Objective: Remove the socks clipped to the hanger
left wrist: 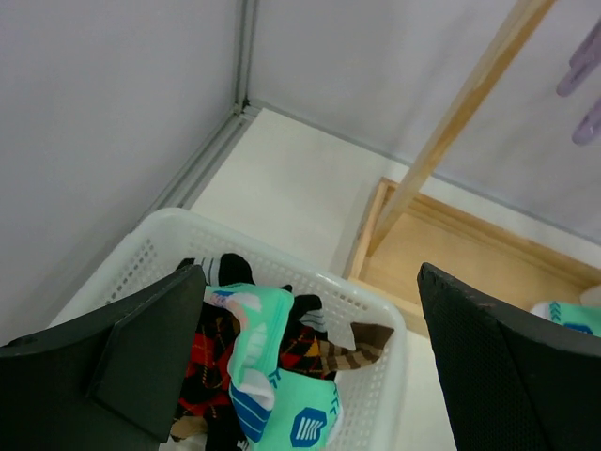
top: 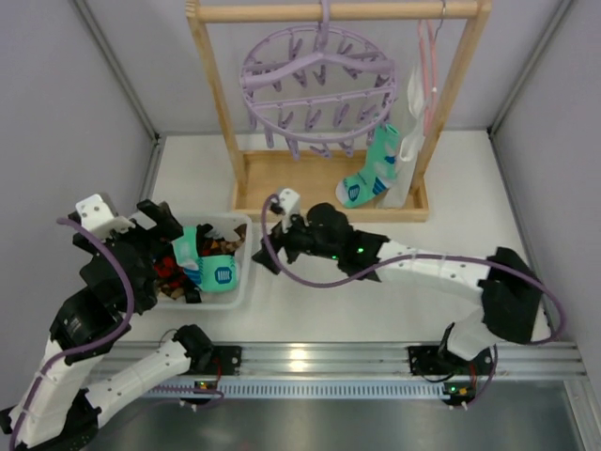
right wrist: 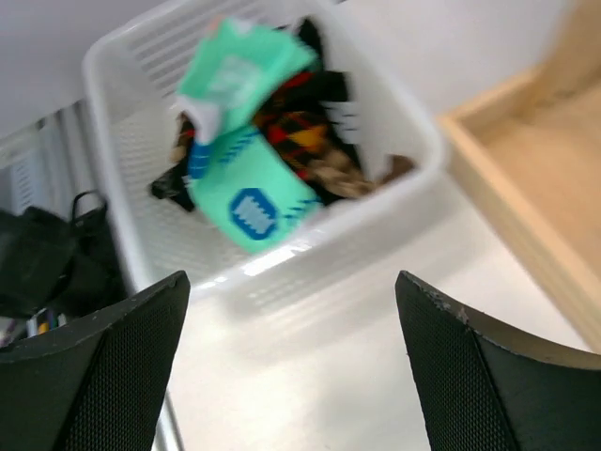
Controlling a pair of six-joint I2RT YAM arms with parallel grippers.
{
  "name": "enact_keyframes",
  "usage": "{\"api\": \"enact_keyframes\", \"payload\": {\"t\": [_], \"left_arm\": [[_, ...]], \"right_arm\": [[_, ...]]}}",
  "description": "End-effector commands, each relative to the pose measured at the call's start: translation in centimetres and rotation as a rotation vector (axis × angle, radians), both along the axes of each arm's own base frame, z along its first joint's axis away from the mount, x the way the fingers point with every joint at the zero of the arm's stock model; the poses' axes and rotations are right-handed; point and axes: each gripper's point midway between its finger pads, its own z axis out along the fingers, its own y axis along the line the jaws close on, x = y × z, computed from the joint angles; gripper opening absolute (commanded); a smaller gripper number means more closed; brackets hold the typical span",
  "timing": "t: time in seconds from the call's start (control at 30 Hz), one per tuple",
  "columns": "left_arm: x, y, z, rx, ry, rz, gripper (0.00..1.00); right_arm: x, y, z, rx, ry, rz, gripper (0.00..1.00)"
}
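Observation:
I'll next move my right gripper off the basket (top: 242, 235), outward onto the one hanging sock's edge beside the white cloth.
The lilac ring hanger (top: 317, 83) hangs from the wooden frame's top bar. One mint-green sock (top: 370, 175) with a blue patch still hangs from a peg at its right front. Several socks (top: 205, 264) lie in the white basket (top: 242, 235): mint-green (left wrist: 282, 404), red-black patterned, black, brown-striped (left wrist: 352, 353). They also show in the right wrist view (right wrist: 254, 183). My left gripper (top: 169, 228) is open and empty above the basket's left part. My right gripper (top: 266, 246) is open and empty, just right of the basket (right wrist: 282, 254).
The tall wooden frame (top: 216, 89) with its tray base (top: 282, 183) stands at the back. A thin pink hanger (top: 429, 66) with a limp white cloth (top: 413, 117) hangs at its right. Grey walls close in the left, right and back.

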Motion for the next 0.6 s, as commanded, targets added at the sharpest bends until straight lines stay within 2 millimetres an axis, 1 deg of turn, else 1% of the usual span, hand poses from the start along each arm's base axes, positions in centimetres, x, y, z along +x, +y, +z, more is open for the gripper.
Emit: {"api": "enact_keyframes", "payload": {"t": [0.0,0.03,0.07,0.1,0.13,0.17,0.2,0.23,0.27,0.33,0.37,0.43,0.47,0.5,0.53,0.57], "left_arm": [[0.9,-3.0,-1.5,0.024,0.038,-0.158,0.98],[0.9,-3.4,-2.4,0.026,0.050,-0.173,0.98],[0.8,-3.5,-2.8,0.016,0.049,-0.183,0.98],[0.8,-3.5,-3.1,-0.003,0.046,-0.186,0.98],[0.5,-3.8,-3.7,-0.013,0.046,-0.209,0.98],[0.5,-4.0,-4.1,-0.016,0.050,-0.229,0.98],[0.4,-4.3,-4.4,-0.024,0.053,-0.243,0.98],[0.4,-5.1,-5.3,-0.023,0.068,-0.283,0.99],[0.5,-5.4,-5.8,-0.020,0.079,-0.301,0.98],[0.7,-6.1,-7.3,-0.005,0.113,-0.317,0.98],[0.8,-6.4,-7.7,0.002,0.125,-0.330,0.98],[1.0,-6.7,-8.2,0.019,0.144,-0.340,0.98],[1.1,-6.9,-8.4,0.022,0.152,-0.347,0.98],[1.1,-7.1,-8.6,0.019,0.156,-0.352,0.98],[1.2,-7.3,-8.8,0.021,0.163,-0.357,0.98],[1.2,-7.6,-9.2,0.023,0.174,-0.373,0.98]], "right_arm": [[4.1,-8.0,1.5,0.066,-0.040,-0.305,0.87],[3.9,-10.1,3.2,0.105,-0.063,-0.344,0.87],[4.0,-11.7,2.8,0.099,-0.064,-0.379,0.86],[4.5,-13.9,1.1,0.062,-0.059,-0.435,0.86],[4.3,-15.7,1.7,0.072,-0.068,-0.461,0.85],[5.2,-17.8,0.6,0.046,-0.063,-0.520,0.84],[5.6,-19.1,0.4,0.036,-0.063,-0.549,0.83],[5.9,-20.5,0.4,0.031,-0.064,-0.576,0.81],[7.2,-22.5,0.1,0.020,-0.058,-0.627,0.80],[8.4,-24.5,-0.3,0.006,-0.058,-0.661,0.78],[9.6,-26.2,-0.3,0.003,-0.059,-0.707,0.77],[10.9,-27.6,0.2,0.008,-0.073,-0.744,0.75],[11.9,-28.8,1.0,0.025,-0.100,-0.785,0.74],[12.5,-29.3,1.5,0.030,-0.118,-0.805,0.73],[13.2,-29.4,1.2,0.022,-0.114,-0.810,0.70],[14.1,-29.9,2.0,0.036,-0.125,-0.806,0.69]]}}
